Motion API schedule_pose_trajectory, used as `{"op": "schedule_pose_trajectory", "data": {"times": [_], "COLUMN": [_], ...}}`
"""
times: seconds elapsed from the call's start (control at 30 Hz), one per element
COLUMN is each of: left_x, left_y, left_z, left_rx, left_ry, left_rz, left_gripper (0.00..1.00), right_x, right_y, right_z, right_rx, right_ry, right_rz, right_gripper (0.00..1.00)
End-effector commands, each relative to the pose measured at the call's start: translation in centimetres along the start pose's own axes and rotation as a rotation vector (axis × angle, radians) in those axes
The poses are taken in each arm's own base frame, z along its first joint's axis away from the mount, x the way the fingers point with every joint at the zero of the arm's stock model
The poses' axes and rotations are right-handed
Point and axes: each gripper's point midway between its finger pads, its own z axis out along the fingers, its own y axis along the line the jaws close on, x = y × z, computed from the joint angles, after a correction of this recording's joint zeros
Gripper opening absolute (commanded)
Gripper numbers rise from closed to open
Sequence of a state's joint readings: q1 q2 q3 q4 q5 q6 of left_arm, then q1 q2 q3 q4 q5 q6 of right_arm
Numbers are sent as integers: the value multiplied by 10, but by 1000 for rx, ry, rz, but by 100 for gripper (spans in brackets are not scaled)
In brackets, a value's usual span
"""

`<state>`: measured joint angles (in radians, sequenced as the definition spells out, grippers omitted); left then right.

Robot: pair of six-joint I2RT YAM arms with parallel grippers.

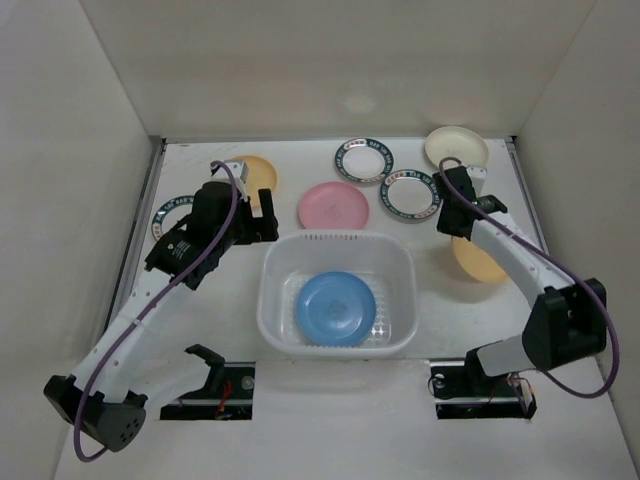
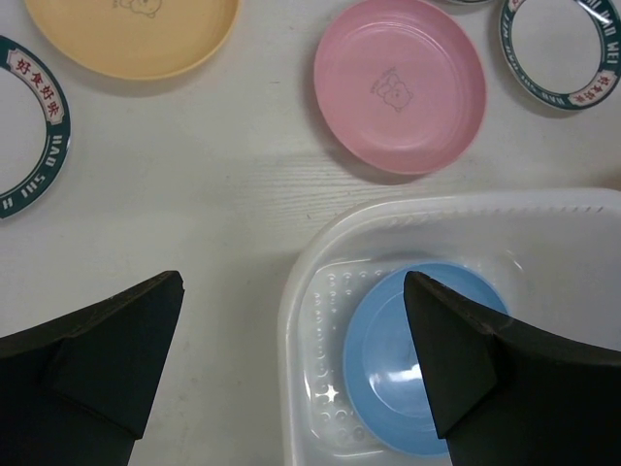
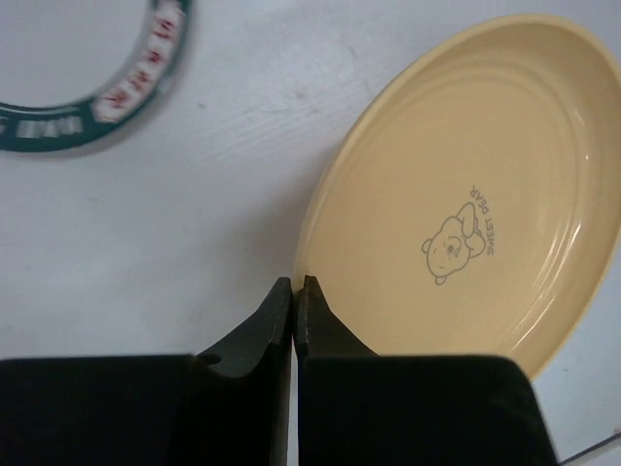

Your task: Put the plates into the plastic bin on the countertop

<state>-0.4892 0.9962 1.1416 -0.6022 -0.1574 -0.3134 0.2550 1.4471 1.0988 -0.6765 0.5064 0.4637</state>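
The space above the blue plate [image 1: 337, 308] is free, so my right gripper will rise over the bin's rim next and then lower the yellow-orange plate onto the blue one.
The plastic bin [image 1: 272, 300] [image 2: 303, 254] stands at mid countertop [image 1: 230, 330] with a blue plate [image 1: 337, 308] [image 2: 388, 369] inside. My left gripper [image 1: 268, 218] [image 2: 291, 282] hangs open and empty over the bin's left rim. Just right of the bin, my right gripper [image 1: 453, 232] [image 3: 300, 282] is shut on the left rim of a yellow-orange plate [image 1: 484, 265] [image 3: 466, 194] printed with a bear. On the counter lie a pink plate [image 1: 333, 204] [image 2: 400, 83], another yellow-orange plate [image 1: 258, 172] [image 2: 136, 34], a cream plate [image 1: 456, 146] and green-rimmed white plates [image 1: 363, 160], [image 1: 410, 193].
A third green-rimmed plate [image 1: 168, 215] [image 2: 19, 126] lies at the left, partly under my left arm. White walls [image 1: 70, 200] close in the counter on the left, back and right. The arm bases stand at the near edge.
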Motion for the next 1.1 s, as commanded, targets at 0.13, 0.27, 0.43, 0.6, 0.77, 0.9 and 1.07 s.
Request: {"op": "schedule_pose_trajectory", "data": {"times": [0.13,0.27,0.43,0.6,0.77,0.9,1.07], "left_x": [-19,-25,-24,-20,-16,-9,-4], "left_y": [26,66,117,144,147,154,158], "left_z": [6,7,2,-5,-4,-1,-2], "left_rx": [-79,-208,-365,-451,-463,-483,-496], "left_ry": [-48,-80,-136,-176,-182,-174,-185], "left_rz": [-34,-152,-290,-376,-398,-409,-435], "left_gripper": [100,100,100,100,100,100,100], "right_x": [-62,-45,-4,47,97,139,182], "right_y": [19,63,124,181,220,244,263], "right_z": [-136,-199,-275,-317,-319,-304,-278], "right_rx": [-134,-303,-564,-767,-834,-868,-865], "right_ry": [-250,-272,-248,-173,-102,-35,16], "right_rz": [-152,-264,-380,-518,-642,-740,-845], "right_gripper": [0,0,0,0,0,0,0]}}
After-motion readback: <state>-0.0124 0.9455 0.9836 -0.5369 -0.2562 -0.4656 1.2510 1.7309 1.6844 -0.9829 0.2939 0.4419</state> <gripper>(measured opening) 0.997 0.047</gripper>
